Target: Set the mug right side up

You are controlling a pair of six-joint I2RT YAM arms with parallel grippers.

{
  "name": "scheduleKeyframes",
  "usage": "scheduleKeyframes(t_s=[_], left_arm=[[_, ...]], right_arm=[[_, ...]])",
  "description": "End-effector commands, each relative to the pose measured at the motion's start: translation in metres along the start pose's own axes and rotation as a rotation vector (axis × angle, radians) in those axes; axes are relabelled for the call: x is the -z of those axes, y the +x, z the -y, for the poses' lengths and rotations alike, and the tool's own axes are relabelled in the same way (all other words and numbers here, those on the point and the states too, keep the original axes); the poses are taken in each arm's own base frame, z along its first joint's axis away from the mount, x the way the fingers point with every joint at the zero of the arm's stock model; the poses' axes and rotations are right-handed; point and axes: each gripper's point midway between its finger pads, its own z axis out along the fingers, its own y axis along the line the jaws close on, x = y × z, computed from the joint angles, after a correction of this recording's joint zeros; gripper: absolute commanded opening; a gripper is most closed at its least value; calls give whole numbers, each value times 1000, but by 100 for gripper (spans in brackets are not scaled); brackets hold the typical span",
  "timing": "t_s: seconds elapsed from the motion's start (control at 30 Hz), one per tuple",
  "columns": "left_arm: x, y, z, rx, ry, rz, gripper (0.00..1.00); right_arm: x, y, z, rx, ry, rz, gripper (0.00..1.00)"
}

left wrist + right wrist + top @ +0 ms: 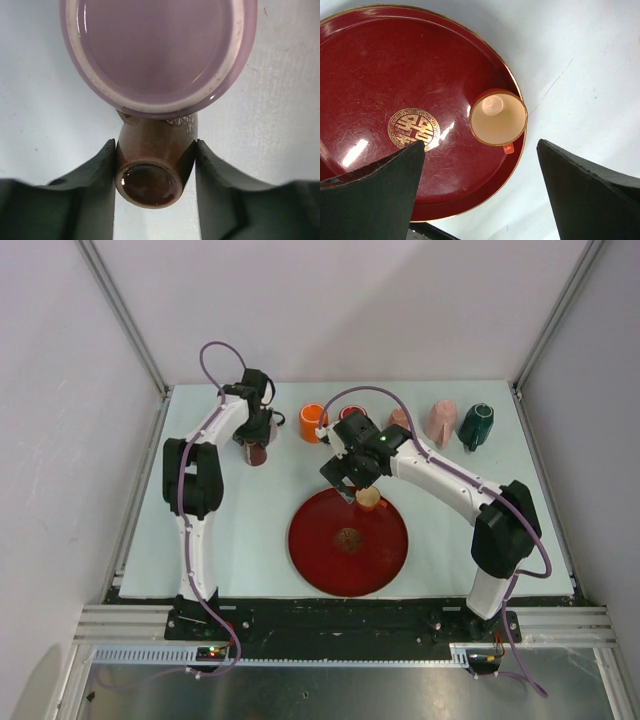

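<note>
My right gripper will rise, tilt sideways toward the left gripper and move onto the mug's rim, because my left gripper holds the brown mug (pixel 258 454) base-up.
My left gripper (pixel 258 438) is shut on a small brown mug (pixel 258 454) at the back left of the table. In the left wrist view the two fingers (pixel 100 185) press the brown mug (pixel 152 165) from both sides, and its ringed, shallow end faces the camera. A lilac mug (pixel 157 50) stands upside down just beyond it. My right gripper (pixel 352 476) is open and empty above the far edge of a red plate (pixel 320 560). A small orange cup (pixel 498 117) with a cream inside stands upright near the rim of the plate (pixel 380 65), below the open right gripper (pixel 480 145).
Along the back stand an orange mug (pixel 313 422), a red cup (pixel 352 413), two pink mugs (pixel 400 420) (pixel 442 422) and a dark green mug (pixel 476 426). Frame posts stand at the table's back corners.
</note>
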Motion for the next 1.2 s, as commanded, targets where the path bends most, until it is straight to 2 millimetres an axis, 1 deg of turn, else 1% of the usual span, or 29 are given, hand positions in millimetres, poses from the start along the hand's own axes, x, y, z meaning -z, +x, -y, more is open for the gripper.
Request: scheduleKeyframes(t_s=[0.0, 0.03, 0.07, 0.1, 0.13, 0.2, 0.27, 0.37, 0.4, 0.43, 0.47, 0.5, 0.53, 0.57, 0.6, 0.67, 0.73, 0.83, 0.97, 1.03, 1.07, 1.17], left_arm=[[4, -5, 1, 30, 18, 16, 36], [5, -3, 2, 34, 27, 13, 29], [6, -1, 2, 36, 33, 8, 18], [7, 1, 2, 39, 41, 6, 9], [10, 3, 2, 39, 50, 5, 5], [18, 4, 0, 43, 73, 10, 1], [32, 3, 2, 42, 108, 31, 0], [60, -2, 14, 33, 210, 76, 0], [72, -5, 19, 31, 250, 97, 0], [84, -8, 22, 29, 278, 119, 0], [94, -10, 25, 27, 309, 137, 0], [106, -12, 28, 24, 333, 161, 0], [116, -14, 31, 22, 362, 178, 0], [128, -16, 33, 19, 385, 200, 0], [137, -17, 36, 17, 410, 216, 0], [160, -19, 43, 13, 471, 255, 0], [189, -22, 51, 4, 545, 301, 0], [240, -29, 62, -24, 646, 395, 0], [306, -34, 73, -69, 774, 515, 0], [330, -32, 80, -96, 833, 549, 0], [339, -31, 82, -104, 852, 562, 0], [354, -30, 86, -118, 888, 581, 0]], right_arm=[[23, -14, 6, -12, 27, 62, 99], [24, -15, 6, -12, 29, 65, 99], [26, -16, 7, -14, 31, 72, 99], [27, -17, 8, -16, 32, 78, 99], [30, -19, 7, -20, 29, 90, 99], [35, -25, 6, -36, 14, 119, 100], [42, -34, 1, -60, -18, 162, 100], [54, -56, -11, -116, -134, 268, 99], [60, -63, -18, -144, -196, 309, 100], [66, -75, -21, -169, -247, 368, 99], [73, -80, -26, -209, -316, 407, 99], [82, -92, -28, -239, -368, 473, 100], [86, -97, -31, -284, -431, 506, 99], [93, -107, -31, -314, -476, 559, 99], [95, -110, -32, -361, -523, 579, 99], [102, -123, -30, -420, -590, 634, 99], [108, -137, -29, -469, -656, 679, 100], [125, -163, -22, -534, -783, 788, 99], [154, -193, -4, -687, -965, 911, 100], [169, -205, 1, -727, -1049, 972, 99], [175, -210, 2, -741, -1087, 993, 99], [179, -218, 1, -795, -1182, 988, 98]])
